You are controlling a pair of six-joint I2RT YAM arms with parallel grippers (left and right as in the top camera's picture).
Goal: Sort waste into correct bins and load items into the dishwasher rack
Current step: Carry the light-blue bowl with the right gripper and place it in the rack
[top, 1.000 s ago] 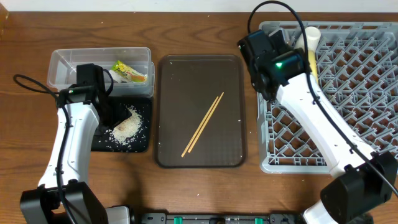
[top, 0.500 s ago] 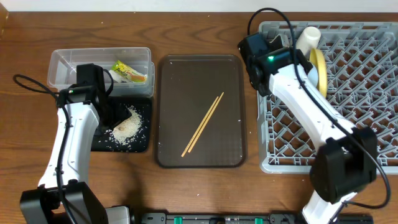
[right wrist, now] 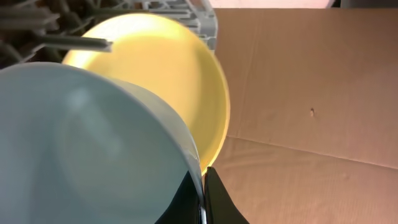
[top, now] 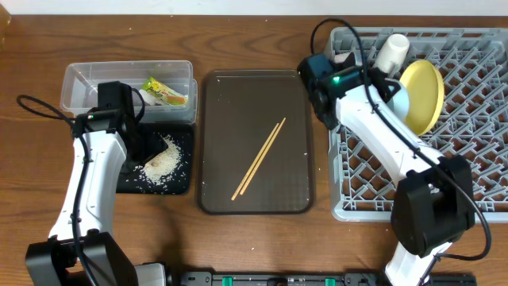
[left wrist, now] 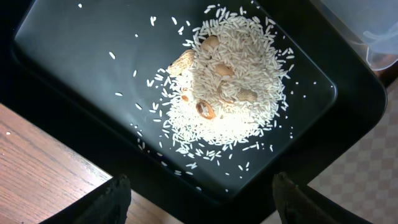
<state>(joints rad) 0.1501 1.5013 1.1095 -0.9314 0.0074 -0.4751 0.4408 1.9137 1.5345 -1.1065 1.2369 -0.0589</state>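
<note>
The yellow plate crowds the bowl, so my right gripper should next move back and down among the pegs, toward the edge of the rack by the brown tray.
My right gripper (right wrist: 203,196) is shut on the rim of the light blue bowl (right wrist: 93,149), held over the back left of the grey dishwasher rack (top: 444,171). The yellow plate (top: 423,95) stands on edge in the rack just right of the bowl (top: 399,101). A white cup (top: 391,50) sits at the rack's back edge. My left gripper (left wrist: 202,199) is open and empty above the black tray (left wrist: 93,56), which holds the rice crumb heap (left wrist: 227,93). The green-and-yellow wrapper (top: 165,91) lies in the clear tub (top: 87,87). The chopsticks (top: 258,159) lie on the brown tray. The white bowl is out of view.
The dark brown serving tray (top: 230,103) lies between the bins and the rack. The clear tub's corner (left wrist: 373,37) sits right beside the black tray. The rack's pegs stand close around the plate and bowl. Wooden table (top: 32,175) lies left of the bins.
My right arm has pulled left and turned, so the yellow plate now shows its face and the blue bowl shows beside it. The left arm has not moved.
</note>
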